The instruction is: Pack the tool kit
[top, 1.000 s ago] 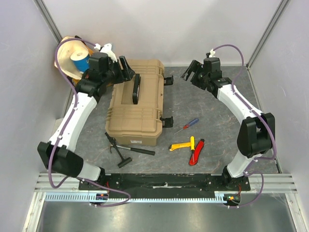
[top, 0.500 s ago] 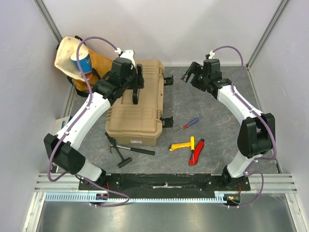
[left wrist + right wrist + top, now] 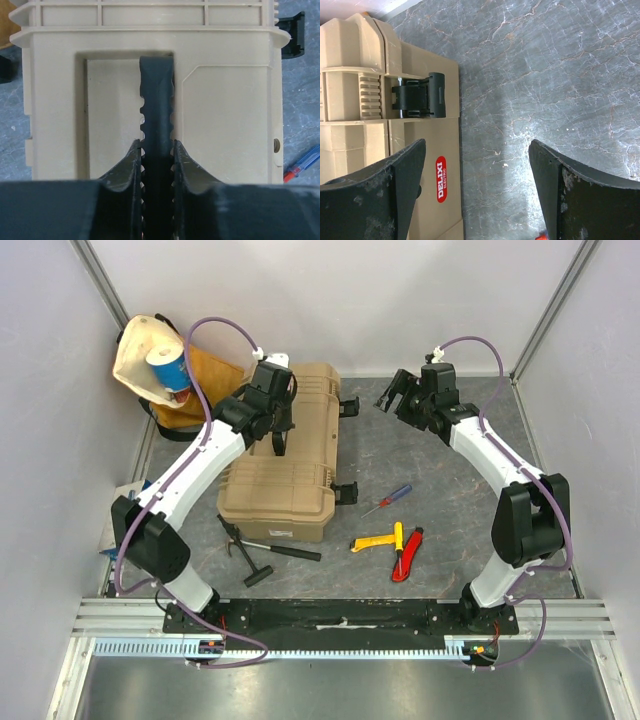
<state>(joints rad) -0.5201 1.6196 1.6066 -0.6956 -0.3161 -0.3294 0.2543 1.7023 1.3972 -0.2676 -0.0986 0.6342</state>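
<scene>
Next, the left gripper swings the lid by its handle up and over toward the cloth bag, tilting along, then releases it, since the toolbox is still shut.
The tan toolbox lies shut on the table's left half, its black handle running along the lid. My left gripper is over the lid. In the left wrist view the left gripper is shut on the ribbed handle. My right gripper hangs open to the right of the box's far latch. The box's side with its red label and bare table show between its fingers. The black hammer, red-blue screwdriver, yellow-handled tool and red knife lie on the table in front.
A yellow-cream cloth bag holding a blue-and-white cup leans in the back left corner. Pale walls close in the table on three sides. A second black latch sticks out from the box's right side, near the screwdriver.
My left arm has swung right from beside the bag to over the toolbox lid. Its fingers have shut on the handle. The right arm has barely moved.
</scene>
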